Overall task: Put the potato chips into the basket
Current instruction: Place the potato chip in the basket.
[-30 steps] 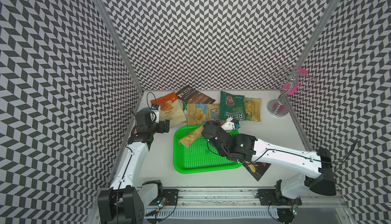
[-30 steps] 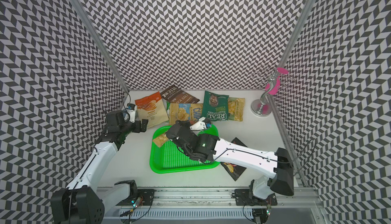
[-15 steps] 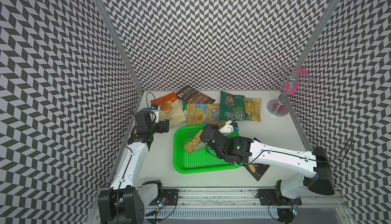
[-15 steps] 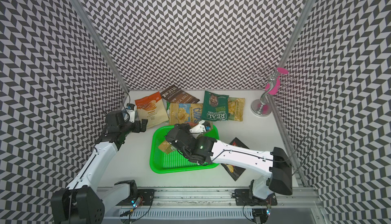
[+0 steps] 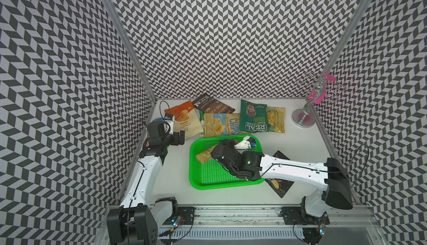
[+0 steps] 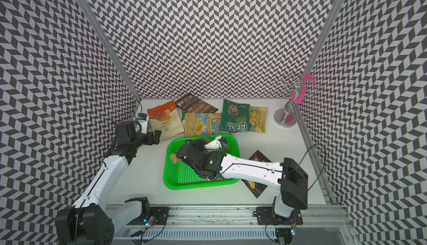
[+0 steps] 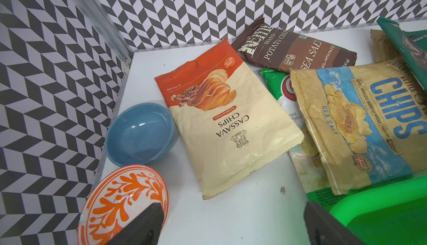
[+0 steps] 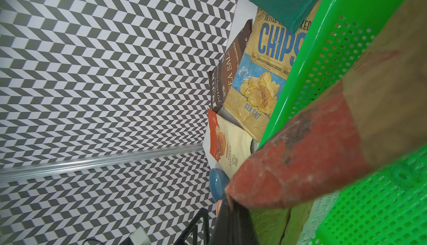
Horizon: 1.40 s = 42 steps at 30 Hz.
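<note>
My right gripper will next move outward and slightly down toward the basket's far side [image 5: 212, 144] [image 8: 332, 62] and let go of the tan bag with the red end, because the bag already hangs at a slant above the basket's mesh bottom.
The green basket [image 5: 192, 181] [image 6: 166, 176] sits mid-table. My right gripper [image 5: 213, 156] [image 8: 231, 206] reaches in over its left half, shut on a tan bag of potato chips with a red end [image 5: 204, 156] [image 6: 173, 157] [image 8: 323, 139], held slanted above the mesh floor. Behind the basket lie an orange-cream cassava bag [image 5: 184, 122] [image 7: 226, 126], a brown sea salt bag [image 5: 212, 106], a tan CHIPS bag [image 5: 221, 127] and a dark green REAL bag [image 5: 253, 119]. A black-red bag [image 5: 279, 183] lies under my right arm. My left gripper [image 5: 180, 137] [image 7: 231, 227] is open over bare table beside the cassava bag.
A blue bowl [image 7: 141, 135] and an orange-patterned bowl [image 7: 122, 200] stand by the left wall, close to my left gripper. A silver stand with pink pieces [image 5: 305, 116] occupies the back right corner. Patterned walls close in three sides.
My right gripper has lowered the tan bag over the basket's left half. The left arm has not moved.
</note>
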Tool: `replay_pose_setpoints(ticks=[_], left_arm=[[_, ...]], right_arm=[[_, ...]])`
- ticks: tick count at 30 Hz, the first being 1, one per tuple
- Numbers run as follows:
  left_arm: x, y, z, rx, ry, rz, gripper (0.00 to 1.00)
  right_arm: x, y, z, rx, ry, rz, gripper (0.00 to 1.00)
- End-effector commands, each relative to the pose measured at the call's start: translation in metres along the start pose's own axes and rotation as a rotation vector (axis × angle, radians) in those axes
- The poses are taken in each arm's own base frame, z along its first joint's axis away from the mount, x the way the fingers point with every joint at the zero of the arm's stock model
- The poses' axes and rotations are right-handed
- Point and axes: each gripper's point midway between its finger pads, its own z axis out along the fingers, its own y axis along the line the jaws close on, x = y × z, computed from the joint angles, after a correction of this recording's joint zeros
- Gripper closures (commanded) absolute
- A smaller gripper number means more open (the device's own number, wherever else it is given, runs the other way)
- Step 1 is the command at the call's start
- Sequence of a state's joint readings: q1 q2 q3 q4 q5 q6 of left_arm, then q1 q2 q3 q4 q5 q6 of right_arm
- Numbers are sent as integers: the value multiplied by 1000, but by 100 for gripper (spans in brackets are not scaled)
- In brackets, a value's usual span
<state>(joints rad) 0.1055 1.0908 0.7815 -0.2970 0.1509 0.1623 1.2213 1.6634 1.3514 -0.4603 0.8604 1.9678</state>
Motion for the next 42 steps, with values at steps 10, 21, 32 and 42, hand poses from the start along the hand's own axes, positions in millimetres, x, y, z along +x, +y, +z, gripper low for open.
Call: replay_pose_setpoints(ticks=[10, 21, 32, 42], left_arm=[[-3, 2, -3, -9, -27, -3, 1], [-2, 3, -1, -6, -21, -5, 1], [-3, 2, -1, -5, -22, -3, 1], [-2, 1, -1, 2, -23, -2, 1]], right_arm=[[-12, 21, 26, -47, -120, 35, 100], [-12, 19, 38, -52, -134, 14, 100], [-11, 7, 35, -51, -80, -32, 94], [-28, -1, 10, -48, 5, -64, 65]])
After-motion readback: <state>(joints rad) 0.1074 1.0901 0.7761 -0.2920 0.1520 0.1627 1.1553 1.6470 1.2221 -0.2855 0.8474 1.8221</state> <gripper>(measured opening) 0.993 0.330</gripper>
